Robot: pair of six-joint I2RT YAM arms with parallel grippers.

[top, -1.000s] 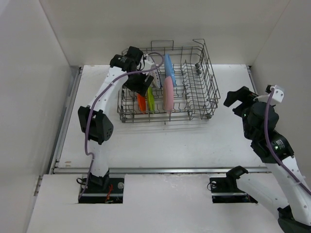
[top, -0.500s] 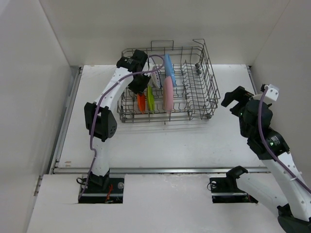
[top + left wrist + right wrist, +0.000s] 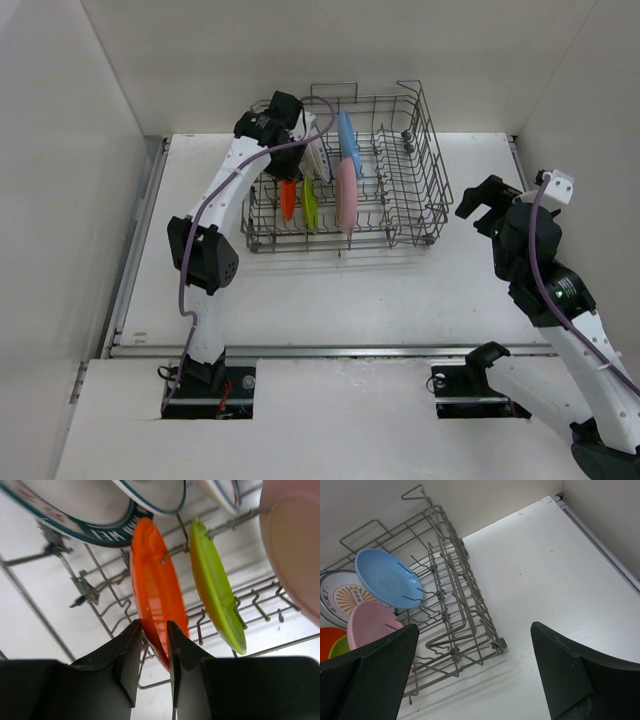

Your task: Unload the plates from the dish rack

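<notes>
Next, my right gripper will go left in the top view and descend astride the lime-green plate's rim, as gaps are on both sides of the plate.
The grey wire dish rack (image 3: pixel 425 150) stands at the back of the table. In it stand on edge an orange plate (image 3: pixel 288 198), a lime-green plate (image 3: pixel 310 200), a pink plate (image 3: pixel 346 195), a light blue plate (image 3: pixel 348 140) and white patterned plates (image 3: pixel 318 150). My left gripper (image 3: pixel 154 630) reaches down into the rack's left end and is shut on the rim of the orange plate (image 3: pixel 155 585). The lime-green plate (image 3: pixel 215 590) is just to its right. My right gripper (image 3: pixel 475 670) is open and empty, hovering right of the rack (image 3: pixel 465 600).
A white plate with a teal rim (image 3: pixel 85 510) hangs close above the orange one. The pink plate (image 3: pixel 295 545) is at the right. The rack's upright tines and tall sides surround the plates. White walls close in the table on the left, back and right.
My left gripper has shifted toward the back of the rack, and the orange plate has moved up a little with it. My right arm has turned slightly.
</notes>
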